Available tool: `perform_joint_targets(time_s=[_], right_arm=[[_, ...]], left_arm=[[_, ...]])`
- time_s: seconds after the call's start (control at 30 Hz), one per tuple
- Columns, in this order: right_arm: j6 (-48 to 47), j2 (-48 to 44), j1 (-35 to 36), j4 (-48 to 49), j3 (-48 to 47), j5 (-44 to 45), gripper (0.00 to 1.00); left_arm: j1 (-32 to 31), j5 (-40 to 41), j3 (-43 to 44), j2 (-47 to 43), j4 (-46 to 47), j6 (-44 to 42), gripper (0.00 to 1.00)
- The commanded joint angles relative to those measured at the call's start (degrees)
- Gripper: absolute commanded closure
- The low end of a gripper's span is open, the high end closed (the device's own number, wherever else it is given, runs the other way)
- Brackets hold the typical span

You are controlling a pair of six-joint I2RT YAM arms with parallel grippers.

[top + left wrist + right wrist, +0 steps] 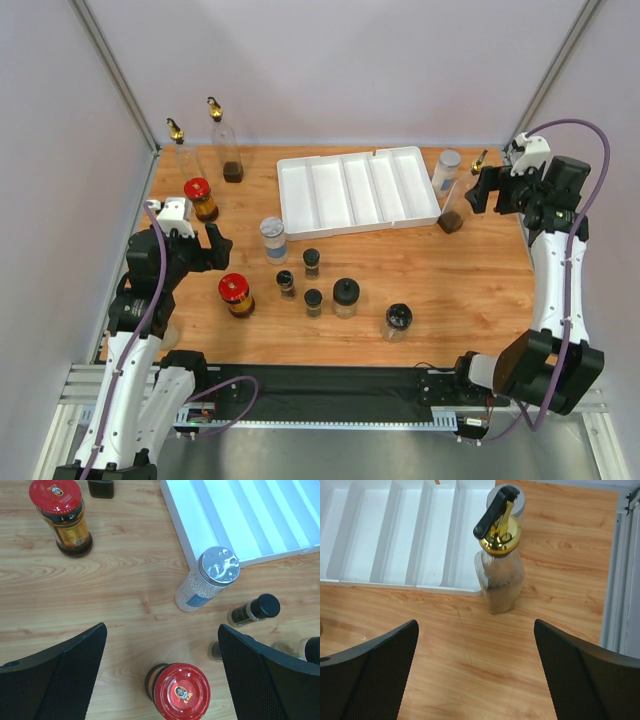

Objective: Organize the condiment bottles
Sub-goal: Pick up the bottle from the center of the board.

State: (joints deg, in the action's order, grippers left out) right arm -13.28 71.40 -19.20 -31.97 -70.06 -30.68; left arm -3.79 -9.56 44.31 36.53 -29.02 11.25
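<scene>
My fingers are still short of the spout, so next I will bring my right gripper outward around the third bottle's gold-spouted top (478,165) (501,536).
The condiment bottles stand scattered on the wooden table. Two tall gold-spouted bottles (225,140) are at the back left, and a third (501,575) stands by the tray's right end with a grey-lidded jar (446,168) behind it. Two red-capped jars (200,198) (180,692) and another grey-lidded jar (210,577) are on the left. Small black-lidded jars (311,262) and medium ones (346,296) cluster in the middle. My left gripper (161,628) hangs open above the nearer red-capped jar. My right gripper (475,622) is open, short of the third gold-spouted bottle.
A white divided tray (355,188) lies at the back centre, its compartments holding nothing. Grey walls close the table at the left, back and right. A black strip runs along the near edge between the arm bases.
</scene>
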Motion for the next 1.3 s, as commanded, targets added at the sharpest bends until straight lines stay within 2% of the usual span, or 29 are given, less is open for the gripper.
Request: perform_joint_targets(time_s=[0.0, 0.3, 0.73, 1.03, 1.13, 1.27], right_arm=[[1.94, 3.73, -0.22, 9.37, -4.46, -5.36, 0.0], [3.17, 13.23, 1.18, 16.06, -8.51, -4.3, 0.03], [3.88, 17.63, 4.61, 21.25, -7.63, 1.06, 0.16], [1.33, 17.55, 5.84, 20.89, -5.79, -0.26, 0.34], [0.89, 17.72, 6.02, 20.19, -5.79, -0.26, 0.45], [0.27, 18.08, 6.02, 18.26, -6.31, 0.35, 0.54]], left_arm=[[-0.34, -0.63, 1.65, -0.41, 0.36, -0.17, 0.0], [-0.34, -0.72, 1.56, -0.32, 0.45, -0.17, 0.0], [-0.51, -0.98, 1.39, -0.15, 0.45, -0.35, 0.0], [-0.6, -0.9, 1.39, -0.24, 0.45, -0.35, 0.0], [-0.69, -1.07, 1.48, -0.06, 0.45, -0.35, 0.0], [-0.69, -0.98, 1.48, -0.06, 0.54, -0.35, 0.0]])
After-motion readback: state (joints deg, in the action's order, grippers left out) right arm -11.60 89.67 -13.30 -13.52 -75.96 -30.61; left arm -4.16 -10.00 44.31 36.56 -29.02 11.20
